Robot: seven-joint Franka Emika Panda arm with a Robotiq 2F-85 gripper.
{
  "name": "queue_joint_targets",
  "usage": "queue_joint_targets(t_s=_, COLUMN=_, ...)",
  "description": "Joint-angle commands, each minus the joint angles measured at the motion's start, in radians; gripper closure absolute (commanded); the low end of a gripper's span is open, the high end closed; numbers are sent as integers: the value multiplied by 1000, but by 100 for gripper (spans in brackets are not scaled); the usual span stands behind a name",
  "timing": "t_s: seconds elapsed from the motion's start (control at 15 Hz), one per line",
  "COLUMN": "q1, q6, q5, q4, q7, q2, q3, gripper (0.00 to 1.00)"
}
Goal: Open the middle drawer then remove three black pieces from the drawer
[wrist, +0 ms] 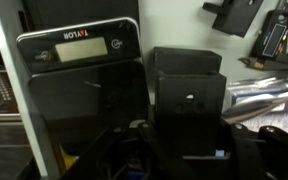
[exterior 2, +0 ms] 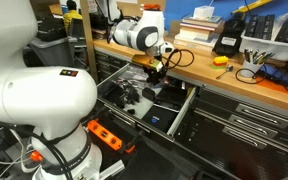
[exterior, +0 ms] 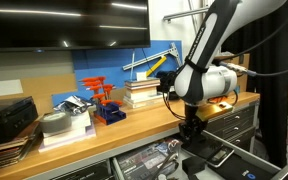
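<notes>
I will lift the black piece out of the drawer with my gripper next and carry it outward. Then I will lower it onto the wooden counter's bare part (exterior: 150,117) and let it go, since that part lies outward.
In the wrist view a chunky matte black piece (wrist: 189,95) fills the space between my jaws, and my gripper (wrist: 189,145) is shut on it. In both exterior views my gripper (exterior: 191,128) (exterior 2: 155,72) points down just in front of the counter edge, over the pulled-out top drawer (exterior 2: 184,108). More dark things lie inside the drawer, too small to tell apart. The held piece is hard to make out against the dark fingers in the exterior views.
A black Taylor scale (wrist: 79,50) lies left of the held piece. The wooden counter (exterior: 134,125) carries books (exterior: 144,92), a blue tool stand (exterior: 106,100) with orange-handled hex keys and a grey box (exterior: 59,122). An orange spirit level (exterior 2: 109,135) lies on the black platform by the robot base (exterior 2: 39,115).
</notes>
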Motion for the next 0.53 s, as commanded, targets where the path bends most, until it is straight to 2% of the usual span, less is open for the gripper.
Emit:
queue_joint_targets(t_s=0.0, q1=-233, q6=-102, q5=-167, q4=128, q7=142, q2=-61, q3=216, gripper=77)
queue_joint_targets(t_s=0.2, q1=-408, q6=-183, q5=-183, q4=272, q7=150, q2=-37, q3=407, gripper=77)
queue_joint_targets(t_s=0.33, q1=-483, q6=-225, q5=-159, q4=376, q7=127, q2=6, q3=495, gripper=77)
queue_joint_targets(t_s=0.47, q1=-534, q6=-248, q5=-151, q4=476, q7=118, q2=65, q3=555, gripper=77)
